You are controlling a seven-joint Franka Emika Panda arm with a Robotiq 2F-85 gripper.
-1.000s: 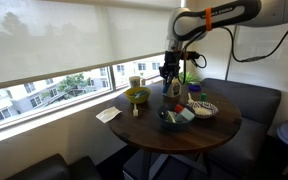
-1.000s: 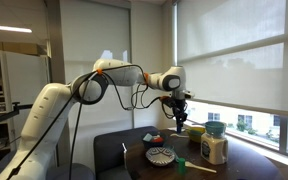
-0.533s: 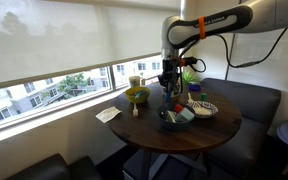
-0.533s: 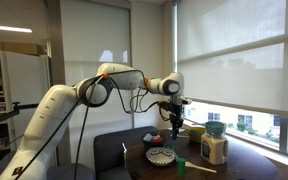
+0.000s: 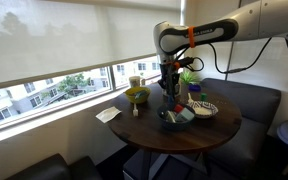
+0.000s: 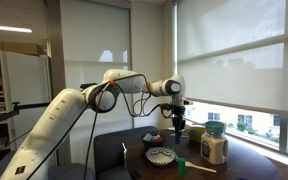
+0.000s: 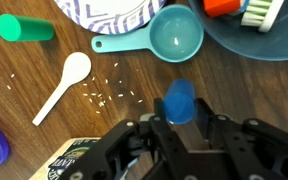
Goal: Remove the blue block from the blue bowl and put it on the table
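Note:
The bare wood between the measuring cup and jar is clear, so my gripper will move outward and down to release the small blue block [image 7: 179, 97] there.
My gripper [image 7: 180, 116] is shut on the small blue block [image 7: 179, 97] and holds it above the brown wooden table [image 7: 114, 75]. The dark blue bowl [image 7: 254, 42] lies at the top right of the wrist view, apart from the block, with a brush and a red item in it. In an exterior view the gripper [image 5: 171, 90] hangs over the table [image 5: 209, 130] just behind the blue bowl [image 5: 177, 119]. In an exterior view the gripper [image 6: 178, 128] is low over the table.
A teal measuring cup [image 7: 174, 32], white spoon [image 7: 62, 87], green cylinder [image 7: 24, 27] and patterned plate [image 7: 106, 10] lie near the block. Crumbs are scattered on the wood. A yellow bowl [image 5: 137, 96] and a jar [image 6: 215, 148] stand on the table.
The arm has lowered the gripper, with the block in it, toward the table surface beside the blue bowl.

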